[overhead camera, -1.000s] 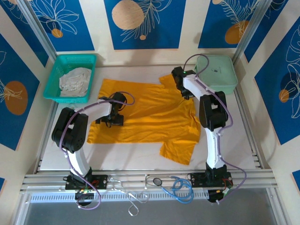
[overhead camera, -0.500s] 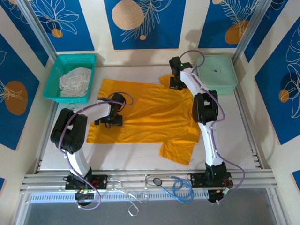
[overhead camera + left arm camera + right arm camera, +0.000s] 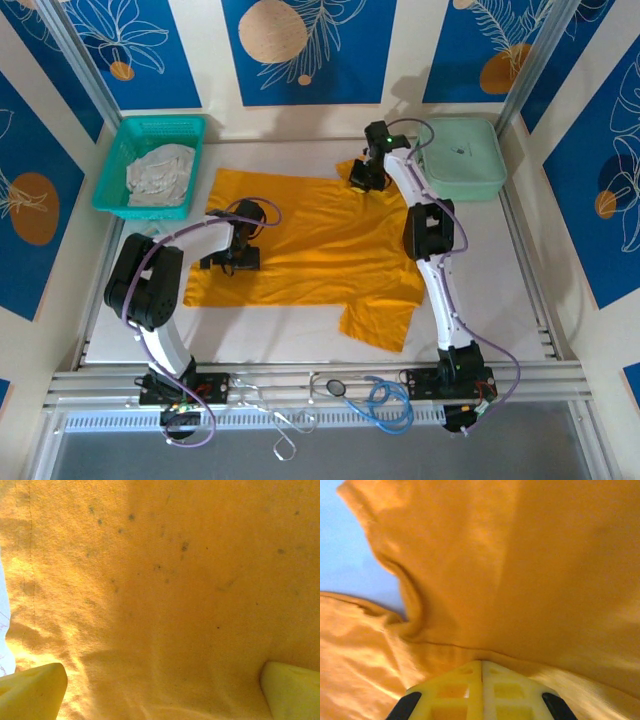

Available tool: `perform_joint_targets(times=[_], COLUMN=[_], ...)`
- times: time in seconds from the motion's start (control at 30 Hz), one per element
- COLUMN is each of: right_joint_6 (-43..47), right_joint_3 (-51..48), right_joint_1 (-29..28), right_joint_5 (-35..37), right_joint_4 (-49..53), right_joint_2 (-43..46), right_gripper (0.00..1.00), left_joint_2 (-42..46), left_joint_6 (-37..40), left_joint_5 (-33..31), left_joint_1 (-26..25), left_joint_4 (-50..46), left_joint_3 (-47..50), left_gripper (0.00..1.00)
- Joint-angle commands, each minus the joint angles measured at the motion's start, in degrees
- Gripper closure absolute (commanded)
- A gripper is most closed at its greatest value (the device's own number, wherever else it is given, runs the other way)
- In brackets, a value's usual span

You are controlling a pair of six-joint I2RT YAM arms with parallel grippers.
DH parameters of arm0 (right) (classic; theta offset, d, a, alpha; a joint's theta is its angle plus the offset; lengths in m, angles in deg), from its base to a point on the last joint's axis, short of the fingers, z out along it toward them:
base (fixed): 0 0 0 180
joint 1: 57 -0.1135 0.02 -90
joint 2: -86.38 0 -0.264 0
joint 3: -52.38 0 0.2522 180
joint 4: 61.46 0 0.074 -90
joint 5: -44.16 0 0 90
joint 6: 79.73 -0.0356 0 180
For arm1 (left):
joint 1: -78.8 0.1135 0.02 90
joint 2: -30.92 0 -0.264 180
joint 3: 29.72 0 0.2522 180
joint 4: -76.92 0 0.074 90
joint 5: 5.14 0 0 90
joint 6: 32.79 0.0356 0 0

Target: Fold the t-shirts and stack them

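My right gripper lifts well up from the table next and then releases the t-shirt's raised fold, because the far sleeve is bunched.
The mustard-orange t-shirt (image 3: pixel 320 245) lies spread flat on the white table. Its far sleeve (image 3: pixel 352 170) is bunched where my right gripper (image 3: pixel 362 182) comes down on it. In the right wrist view the yellow fingers (image 3: pixel 460 685) are pressed together, and my right gripper (image 3: pixel 482 664) is shut on a raised ridge of the orange cloth (image 3: pixel 520 570). My left gripper (image 3: pixel 231 262) rests on the shirt's left part. Its fingertips (image 3: pixel 30 692) stand wide apart, so the left gripper (image 3: pixel 162 695) is open over flat cloth. A pale whitish-grey garment (image 3: pixel 160 172) lies crumpled in the basket.
The teal mesh basket (image 3: pixel 190 128) stands at the back left. The mint-green case (image 3: pixel 462 160) sits at the back right, close beside the right arm. Metal rails (image 3: pixel 320 378) run along the table's near edge, with cables just beyond them.
My right gripper moved left and further back onto the far sleeve and shut on it. The left arm shifted slightly on the shirt, still open.
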Motion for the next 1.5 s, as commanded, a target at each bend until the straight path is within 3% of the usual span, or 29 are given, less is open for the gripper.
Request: perform_joint_targets(times=[0.0,0.37,0.6,0.7,0.8,0.9,1.03,1.1,1.17,1.33,1.47], right_joint_6=[-4.29,-5.57,-2.91,-0.71,0.07,0.24,-0.93,-1.57,-2.15,-4.53,-6.53], right_joint_3=[2.85,5.57,4.97,2.05,-8.06,-27.24,-54.16,-63.71,-71.89,-88.63,-97.63], right_joint_1=[-0.83,-2.51,-1.30,-0.21,1.28,3.13,5.43,6.51,7.36,8.26,9.14], right_joint_5=[-12.49,-25.03,-24.60,-21.29,-13.01,-6.75,-0.28,2.38,4.00,4.49,4.32], right_joint_4=[-3.09,-13.48,-12.05,-7.89,-3.43,-6.10,-13.62,-14.69,-15.12,-16.19,-18.33], right_joint_2=[-4.40,-5.32,3.12,9.58,18.47,30.96,48.24,55.08,60.93,72.09,75.99], right_gripper=[1.00,1.00,1.00,1.00,0.97,0.88,0.69,0.67,0.71,0.97,1.00], left_joint_2=[-0.73,-0.57,4.55,7.68,9.16,7.19,-1.02,-6.30,-12.36,-30.43,-42.67], left_joint_6=[-0.47,0.22,0.81,1.42,3.51,7.41,12.87,15.07,16.69,19.71,19.43], left_joint_5=[0.88,3.05,0.20,-0.57,0.11,3.95,10.37,14.21,18.46,27.62,32.90], left_joint_1=[0.56,0.31,-1.64,-2.86,-4.64,-6.71,-8.80,-9.32,-9.49,-9.67,-9.70], left_joint_4=[-3.00,-2.29,-8.00,-10.87,-13.25,-13.59,-11.22,-9.34,-7.72,-6.98,-5.29], left_joint_3=[0.10,-0.90,-4.96,-7.79,-13.07,-20.47,-33.45,-40.48,-47.85,-69.87,-81.98], left_gripper=[0.01,0.01,0.01,0.01,0.01,0.01,0.01,0.01,0.00,0.07,0.09])
